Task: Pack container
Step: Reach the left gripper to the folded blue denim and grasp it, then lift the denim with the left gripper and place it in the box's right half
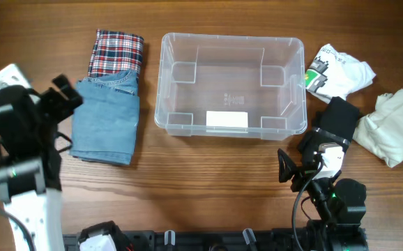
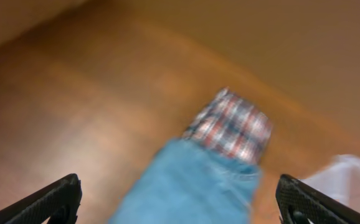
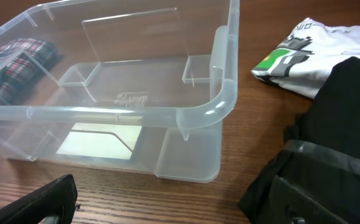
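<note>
I need to lower the open fingers of my left gripper next onto the folded jeans' edge farthest from the container and close them there, because that edge is below.
The clear plastic container point(image 1: 233, 47) stands empty at the table's middle back, a white label on its base; its near corner shows in the right wrist view point(image 3: 198, 115). Folded blue jeans point(image 1: 105, 120) lie left of it, with a folded plaid shirt point(image 1: 116, 51) behind them; both show blurred in the left wrist view, jeans point(image 2: 192, 186) and plaid shirt point(image 2: 233, 127). My left gripper point(image 1: 65, 94) is open, hovering at the jeans' left edge. My right gripper point(image 1: 306, 157) is open at the container's front right corner, beside a black garment point(image 1: 341, 117).
A white printed T-shirt point(image 1: 337, 70) lies right of the container, also in the right wrist view point(image 3: 311, 46). A cream garment point(image 1: 393, 125) lies at the far right. The black garment point(image 3: 348, 112) touches my right gripper's right finger.
</note>
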